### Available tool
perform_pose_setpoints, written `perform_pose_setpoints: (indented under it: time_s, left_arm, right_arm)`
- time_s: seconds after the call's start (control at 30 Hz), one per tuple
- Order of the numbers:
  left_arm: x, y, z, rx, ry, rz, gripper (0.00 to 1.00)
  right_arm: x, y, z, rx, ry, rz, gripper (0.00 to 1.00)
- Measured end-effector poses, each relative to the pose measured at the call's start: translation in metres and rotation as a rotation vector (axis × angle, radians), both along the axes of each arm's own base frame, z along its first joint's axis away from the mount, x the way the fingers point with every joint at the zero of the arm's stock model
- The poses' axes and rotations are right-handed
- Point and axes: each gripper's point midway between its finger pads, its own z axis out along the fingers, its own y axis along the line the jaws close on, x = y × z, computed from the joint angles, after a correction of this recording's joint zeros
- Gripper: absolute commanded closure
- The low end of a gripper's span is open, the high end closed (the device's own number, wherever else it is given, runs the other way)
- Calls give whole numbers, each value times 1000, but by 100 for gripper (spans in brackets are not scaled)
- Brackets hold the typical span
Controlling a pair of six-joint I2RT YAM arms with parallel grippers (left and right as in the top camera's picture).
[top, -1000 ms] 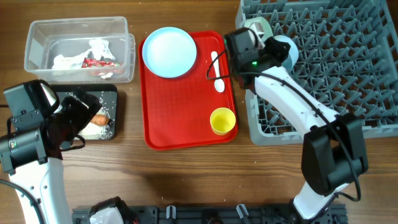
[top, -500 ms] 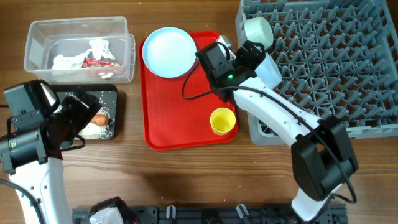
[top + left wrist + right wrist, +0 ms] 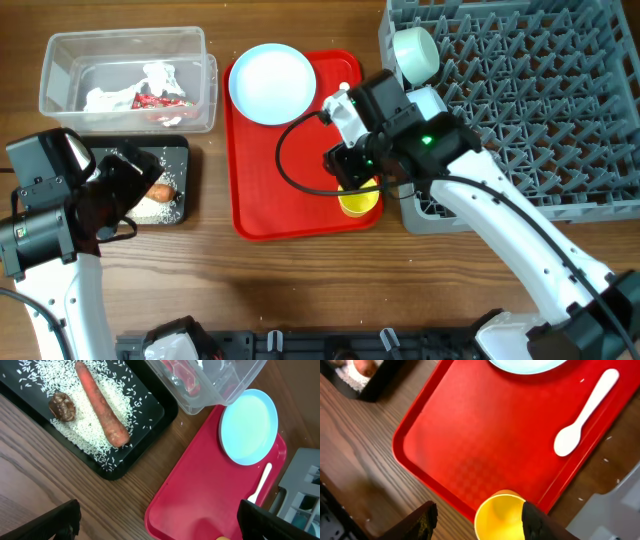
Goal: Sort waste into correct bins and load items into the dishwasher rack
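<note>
My left gripper moves across the red tray and down onto the yellow cup's rim point(image 3: 343, 195) point(image 3: 222, 538) next, as the cup stands to its right in the overhead view.
My right gripper point(image 3: 352, 178) point(image 3: 480, 510) is open and hangs over the small yellow cup point(image 3: 360, 200) point(image 3: 501, 516). The cup stands upright between its fingers, closer to the right one. The pale blue plate point(image 3: 271, 83) point(image 3: 249, 426) and the white spoon point(image 3: 585, 410) point(image 3: 260, 482) lie on the red tray. Two pale blue bowls point(image 3: 415, 50) point(image 3: 432, 100) sit at the left edge of the grey rack point(image 3: 530, 110). My left gripper point(image 3: 125, 185) point(image 3: 160, 522) is open and empty beside the black tray point(image 3: 178, 152) point(image 3: 145, 442), which holds the carrot point(image 3: 102, 405), rice point(image 3: 90, 442) and a brown lump point(image 3: 62, 406).
The clear tub point(image 3: 125, 45) at the back left holds the red wrapper point(image 3: 155, 100) and white paper point(image 3: 110, 97). The red tray point(image 3: 260, 190) lies between the tub and the rack. Bare wooden table lies along the front.
My right gripper has moved from the rack's left edge down and left to over the yellow cup. A pale blue bowl now rests in the rack. The left arm has not moved.
</note>
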Motion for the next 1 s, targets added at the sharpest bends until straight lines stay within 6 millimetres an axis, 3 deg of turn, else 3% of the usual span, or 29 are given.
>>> perform_pose_setpoints:
  time_s: [0.1, 0.23, 0.37, 0.47, 0.53, 0.67, 0.73, 0.83, 0.97, 1.0]
  left_arm:
    - [0, 0, 0, 0, 0, 0, 0]
    - [0, 0, 0, 0, 0, 0, 0]
    - [2, 1, 1, 2, -8, 0, 0]
    - [8, 3, 5, 13, -38, 0, 0]
    - [8, 3, 5, 13, -38, 0, 0]
    - [12, -3, 8, -11, -61, -25, 1]
    - [23, -25, 15, -41, -114, -130, 2]
    - [41, -87, 11, -63, -127, -374, 2]
    - [69, -188, -28, -80, -78, -711, 2]
    - [67, -206, -41, -84, -46, -769, 2]
  right_arm:
    - [5, -5, 0, 17, 22, -67, 38]
    - [26, -38, -1, 28, 50, -214, 27]
    - [28, -82, -6, -13, 125, -334, 16]
    - [28, -103, 14, 12, 92, -390, 0]
    - [27, -114, 38, 48, 28, -417, 0]
    - [21, -132, 51, 44, -3, -437, 0]
    - [23, -145, 49, 33, 4, -476, 0]
    - [29, -168, 49, 15, -4, -550, 0]
    - [36, -207, 48, -6, -10, -673, 1]
    - [36, -212, 48, -7, -11, -688, 1]
